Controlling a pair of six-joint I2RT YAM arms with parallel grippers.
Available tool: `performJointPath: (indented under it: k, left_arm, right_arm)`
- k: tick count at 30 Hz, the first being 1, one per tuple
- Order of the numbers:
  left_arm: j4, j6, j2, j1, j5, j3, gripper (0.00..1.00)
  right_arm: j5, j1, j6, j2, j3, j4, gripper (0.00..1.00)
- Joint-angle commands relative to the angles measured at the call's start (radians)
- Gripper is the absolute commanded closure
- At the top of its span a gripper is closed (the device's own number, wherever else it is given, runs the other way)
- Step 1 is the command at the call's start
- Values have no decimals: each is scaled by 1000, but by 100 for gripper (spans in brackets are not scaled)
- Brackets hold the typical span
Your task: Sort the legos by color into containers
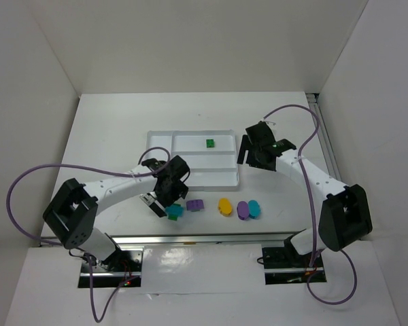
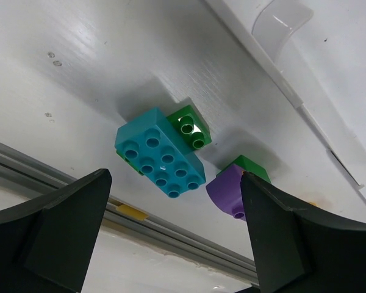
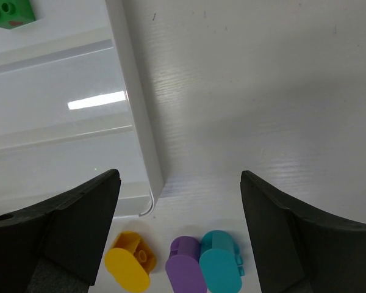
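Observation:
I will next move my left gripper down over the teal brick (image 1: 175, 210) (image 2: 160, 154) and close on its sides, because the brick is already between the open fingers.
The white tray (image 1: 190, 178) holds one green brick (image 1: 209, 143) in its far section. In front of it on the table lie a teal brick (image 1: 173, 211), a purple brick (image 1: 195, 204), a yellow oval (image 1: 224, 206), a purple oval (image 1: 243, 210) and a teal oval (image 1: 254, 208). My left gripper (image 1: 162, 205) is open just above the teal brick (image 2: 160, 160), which sits on a green brick (image 2: 190, 126); the purple brick (image 2: 229, 191) sits on another green one (image 2: 251, 166). My right gripper (image 1: 248, 147) is open and empty above the tray's right edge (image 3: 134, 122).
The right wrist view shows the yellow oval (image 3: 129, 261), purple oval (image 3: 186, 265) and teal oval (image 3: 221, 261) below the tray corner. A metal rail (image 2: 171, 235) runs along the table's near edge. White walls enclose the table.

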Motion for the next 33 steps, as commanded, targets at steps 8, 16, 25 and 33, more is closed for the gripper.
performJointPath:
  k: [8, 16, 25, 33]
  left_arm:
    - [5, -2, 34, -13, -14, -12, 9]
    - [36, 7, 45, -13, -3, -12, 15]
    - [36, 17, 54, -13, -21, -21, 24]
    - [45, 26, 73, -13, -21, -30, 40]
  right_arm:
    - [-5, -6, -19, 29, -6, 41, 13]
    - [4, -6, -28, 29, -6, 41, 13]
    - [4, -6, -38, 38, -6, 41, 13]
    - [4, -6, -38, 38, -6, 41, 13]
